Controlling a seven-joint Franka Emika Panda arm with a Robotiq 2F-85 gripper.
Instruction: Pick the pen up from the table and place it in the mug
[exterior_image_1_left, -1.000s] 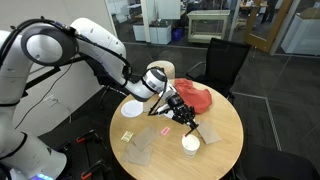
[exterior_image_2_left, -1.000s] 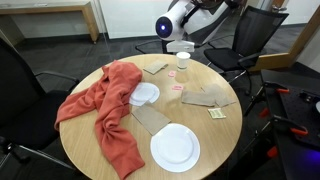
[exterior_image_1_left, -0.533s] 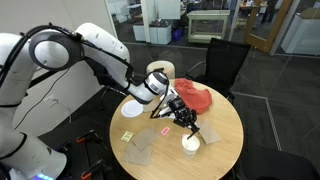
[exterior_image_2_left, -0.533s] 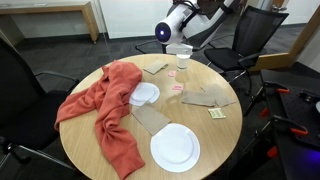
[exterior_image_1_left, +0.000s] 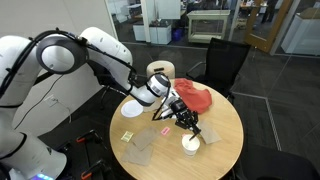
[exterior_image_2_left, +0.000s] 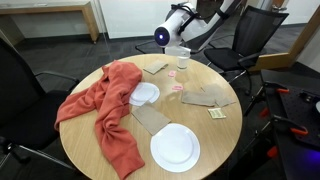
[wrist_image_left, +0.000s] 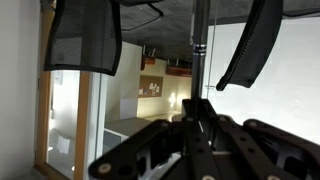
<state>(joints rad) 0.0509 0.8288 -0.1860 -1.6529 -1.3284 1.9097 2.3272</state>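
Note:
My gripper's fingers are still above the mug's rim, and the pen slants downward. My gripper should next move down toward the white mug's opening and let go of the pen inside.
My gripper hangs just above the white mug near the edge of the round light-wood table. It is shut on the pen, a thin dark stick that slants down toward the mug's mouth. In an exterior view the gripper sits right over the mug at the table's far side; the pen is too small to make out there. The wrist view looks out at the room, with the dark jaws drawn together at the bottom; mug and table are out of its view.
A red cloth lies across the table beside two flat white plates. Brown paper napkins, a pink scrap and a yellow note lie near the mug. Black chairs ring the table.
My gripper has moved slightly lower and closer over the mug with the pen still in it. Nothing else on the table has moved.

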